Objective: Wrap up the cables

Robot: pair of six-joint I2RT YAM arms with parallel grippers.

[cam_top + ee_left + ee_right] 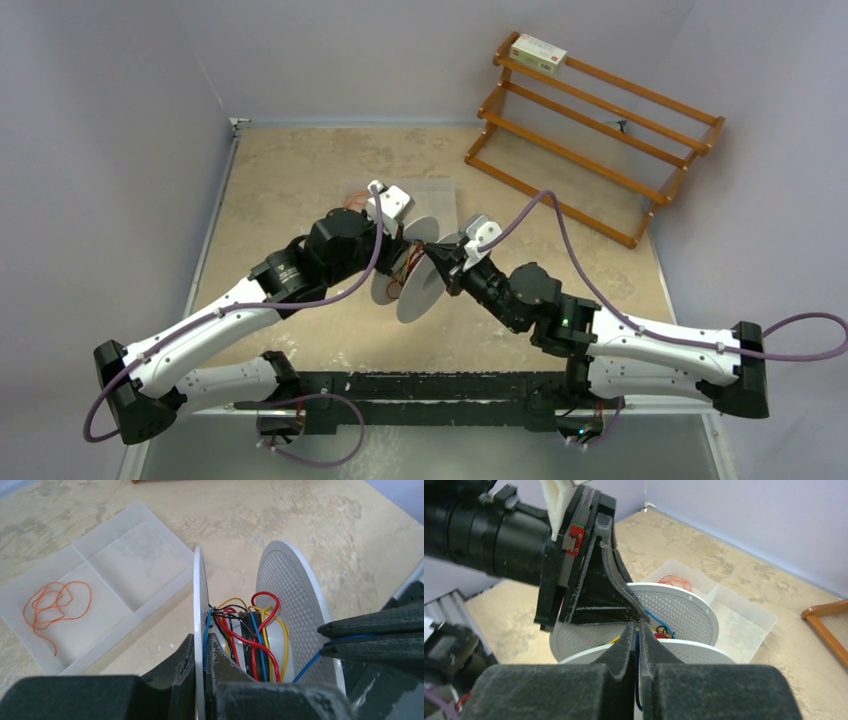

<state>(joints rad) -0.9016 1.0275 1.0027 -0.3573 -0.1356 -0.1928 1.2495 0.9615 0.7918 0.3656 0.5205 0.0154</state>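
Note:
The left gripper lowers the spool next, drawing it back, and releases the spool's disc on the bare tabletop below and back, free of the tray point(127, 555).
A white spool point(418, 285) with two perforated discs is held above the table. My left gripper point(200, 641) is shut on the edge of its left disc point(200, 590), with one end of the blue cable pinched against it. Red, yellow, black and blue cables point(252, 635) loop round the core. My right gripper point(638, 628) is shut on the blue cable point(655, 618), which runs taut from the core to its fingers point(372, 625). A loose orange cable point(54, 605) lies curled in a clear tray point(127, 555). From above, both grippers point(405, 255) point(442, 257) meet at the spool.
The clear divided tray point(736, 611) lies on the table just beyond the spool. A wooden rack point(600, 130) with a small box point(538, 52) on top stands at the back right. Walls close in the table's left and far sides.

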